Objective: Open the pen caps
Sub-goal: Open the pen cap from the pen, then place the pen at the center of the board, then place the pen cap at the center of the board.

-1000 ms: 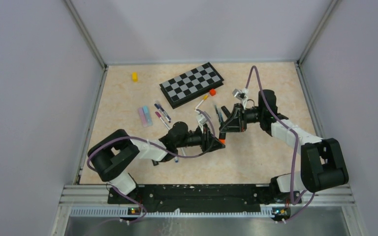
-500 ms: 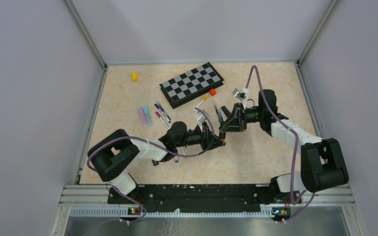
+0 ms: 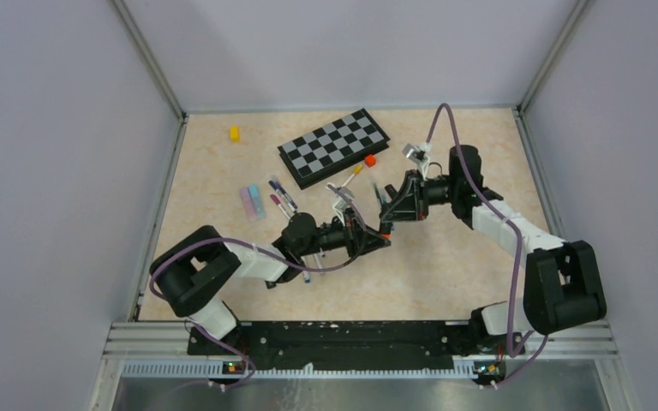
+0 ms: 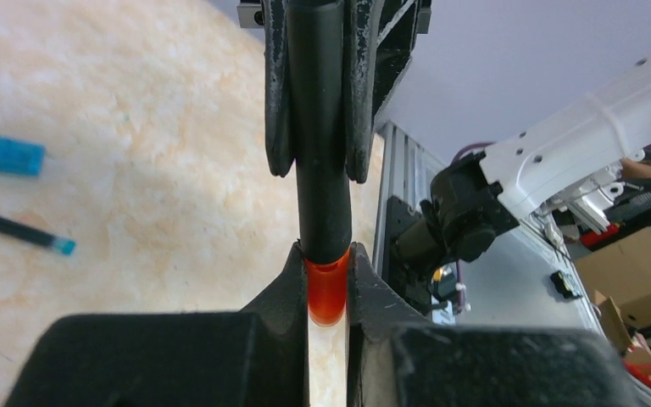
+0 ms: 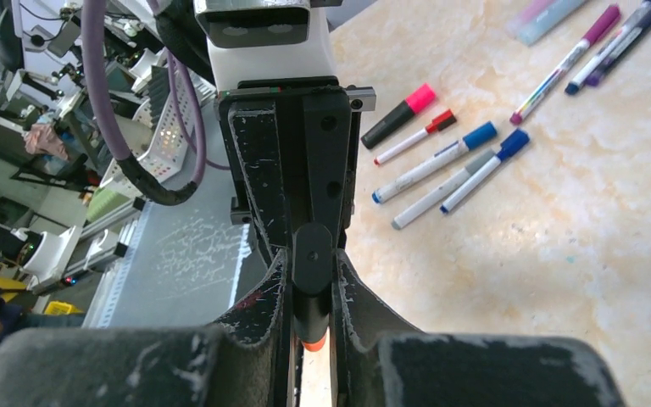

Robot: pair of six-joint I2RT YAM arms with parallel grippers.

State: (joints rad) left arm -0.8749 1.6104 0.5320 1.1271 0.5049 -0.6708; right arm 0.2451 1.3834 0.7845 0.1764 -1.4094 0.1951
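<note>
I will pull the cap off with my left gripper, since my right gripper holds the pen's body. Then I will lower the cap onto the tabletop near the chessboard and let go.
A short black highlighter with an orange cap is held between my two grippers above the table. My left gripper is shut on the orange cap. My right gripper is shut on the black barrel; the orange cap shows just past it. The cap sits against the barrel's end. In the top view the left gripper and the right gripper meet at the cap. Several white-barrelled pens and a pink-capped highlighter lie on the table.
A black-and-grey chessboard lies at the back, with an orange block by its edge and a yellow block at the far left. More pens and two lilac and light-blue pieces lie left of centre.
Both grippers have risen a little together, with the highlighter still held between them. The left gripper has closed further; the right grip has not changed.
</note>
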